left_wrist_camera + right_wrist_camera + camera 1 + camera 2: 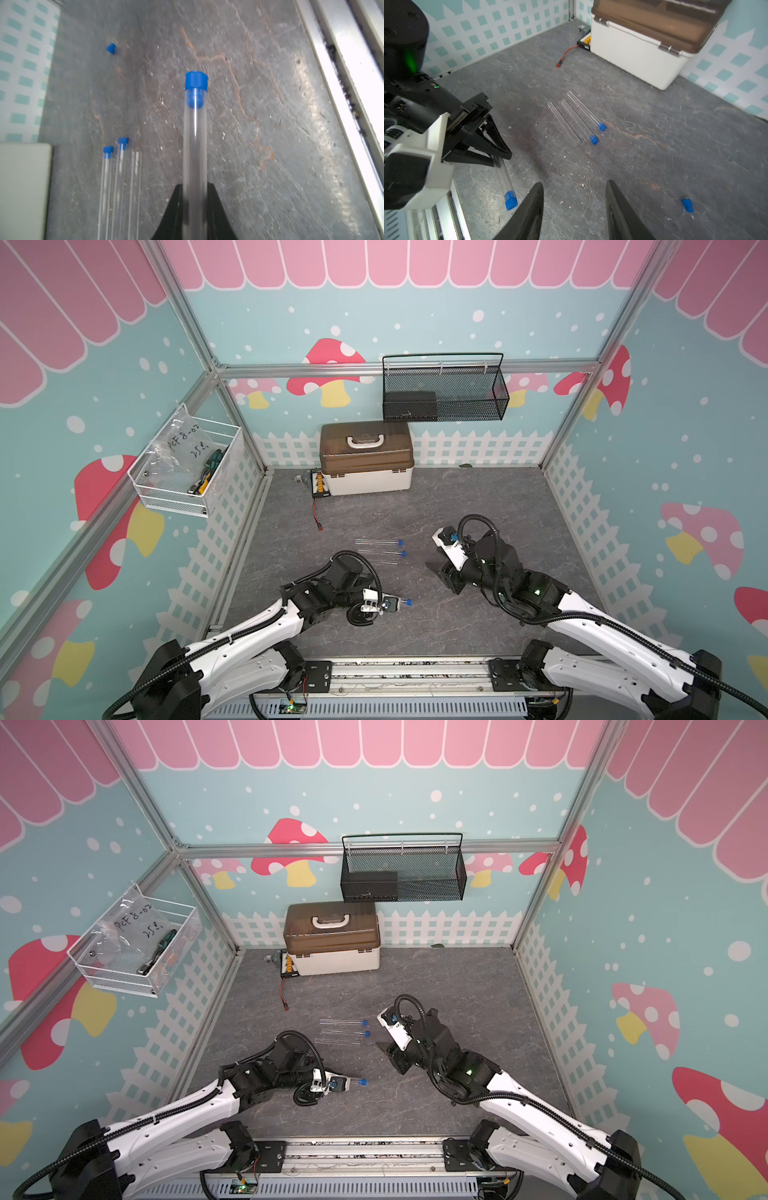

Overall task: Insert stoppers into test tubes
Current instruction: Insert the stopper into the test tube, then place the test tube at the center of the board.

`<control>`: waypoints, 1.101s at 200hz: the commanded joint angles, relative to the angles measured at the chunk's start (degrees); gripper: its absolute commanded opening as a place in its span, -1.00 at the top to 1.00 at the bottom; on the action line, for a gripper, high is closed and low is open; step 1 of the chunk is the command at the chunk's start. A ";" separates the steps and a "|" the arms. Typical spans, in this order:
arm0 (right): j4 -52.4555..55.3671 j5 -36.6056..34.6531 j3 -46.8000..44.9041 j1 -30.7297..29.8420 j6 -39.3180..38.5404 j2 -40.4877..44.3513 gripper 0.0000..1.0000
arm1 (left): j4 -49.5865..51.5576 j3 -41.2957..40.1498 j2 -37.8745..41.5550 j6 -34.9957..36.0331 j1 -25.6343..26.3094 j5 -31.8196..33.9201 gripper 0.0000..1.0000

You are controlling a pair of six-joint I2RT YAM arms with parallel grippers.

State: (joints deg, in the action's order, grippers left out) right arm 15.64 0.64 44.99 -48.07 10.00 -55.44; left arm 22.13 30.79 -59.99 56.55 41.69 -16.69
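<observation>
The clear test tube (195, 145) goes outward and down in my left gripper next, for release on the bare tabletop (171, 168) beside the open tube, since it is already stoppered.
My left gripper (195, 185) is shut on a clear test tube (195, 145) low over the table near its front. A blue stopper (196, 81) sits in that tube's mouth. Three more test tubes lie side by side mid-table in both top views. Two of them (378, 542) (381, 552) carry stoppers (601, 126) (594, 139), while the nearest (376, 562) has an open mouth. A loose stopper (687, 205) lies on the table, hidden in the top views. To the tubes' right, my right gripper (575, 182) is open and empty, close to the capped end (511, 201) of the held tube.
A white box with a brown lid (365, 481) stands at the back, with a black charger board (318, 485) and red wire beside it. A black mesh basket (444, 393) and a white wire basket (187, 472) hang on the walls. A metal rail (407, 672) runs along the front edge.
</observation>
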 commanded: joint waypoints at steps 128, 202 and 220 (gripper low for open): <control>-1.61 8.80 4.28 8.65 1.34 -10.92 0.09 | -10.38 3.54 -16.91 -2.21 -10.25 -2.47 1.00; -3.16 10.60 3.35 9.99 0.99 -11.53 0.11 | -10.62 4.46 -21.84 -2.66 -10.26 -2.96 1.00; -3.16 10.87 3.28 10.33 0.81 -11.53 0.11 | -10.66 4.48 -22.56 -2.53 -10.17 -2.53 0.99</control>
State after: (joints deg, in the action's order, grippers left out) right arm 13.50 10.31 48.42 -38.41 11.57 -66.63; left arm 11.70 34.52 -81.89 54.22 31.62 -17.85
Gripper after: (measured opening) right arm 0.447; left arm 0.174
